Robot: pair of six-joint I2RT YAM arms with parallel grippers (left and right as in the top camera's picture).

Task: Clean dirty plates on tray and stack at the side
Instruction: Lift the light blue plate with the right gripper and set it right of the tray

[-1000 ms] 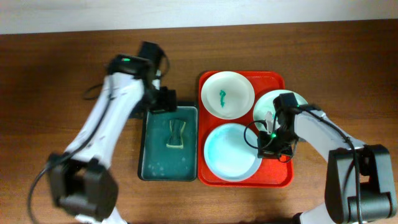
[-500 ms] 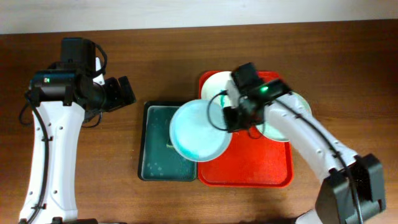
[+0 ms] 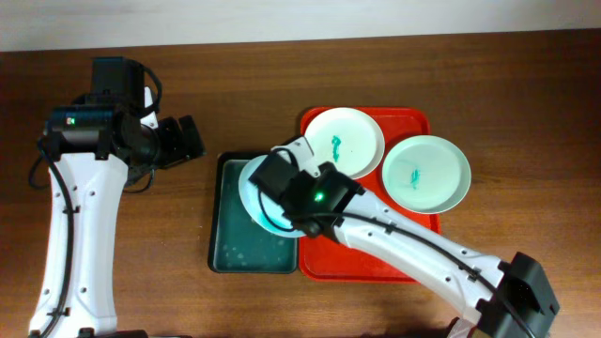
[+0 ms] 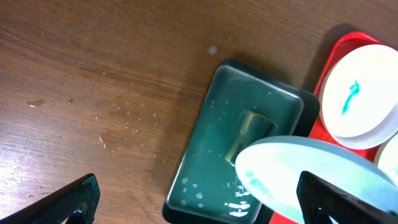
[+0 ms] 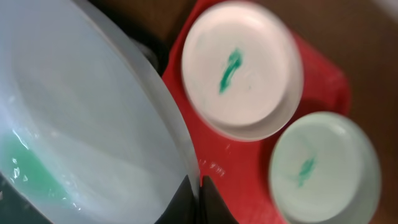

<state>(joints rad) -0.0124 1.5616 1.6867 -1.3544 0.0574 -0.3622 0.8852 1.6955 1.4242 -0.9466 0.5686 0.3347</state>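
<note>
The blue plate (image 3: 254,192) goes right in the overhead view with my right gripper next, to the bare tabletop past the pale green plate, then down for release.
My right gripper (image 3: 285,203) is shut on the rim of the pale blue plate (image 3: 254,192) and holds it tilted over the dark green tray (image 3: 230,249). The right wrist view shows the fingers (image 5: 196,198) pinching the plate (image 5: 81,124). The white plate (image 3: 343,141) lies on the red tray (image 3: 376,258) with a teal smear. The pale green plate (image 3: 425,174), also smeared, overhangs the red tray's right edge. My left gripper (image 3: 183,141) is open and empty over bare table, left of the green tray; its wrist view shows the blue plate (image 4: 311,174) behind the right finger.
The dark green tray (image 4: 211,168) holds water drops and a sponge (image 4: 249,132), partly under the blue plate. Brown wooden table (image 3: 526,84) surrounds both trays. The lower part of the red tray carries nothing.
The right arm lifted the pale blue plate off the red tray and carried it left over the green tray. The left arm pulled back from the green tray to the left.
</note>
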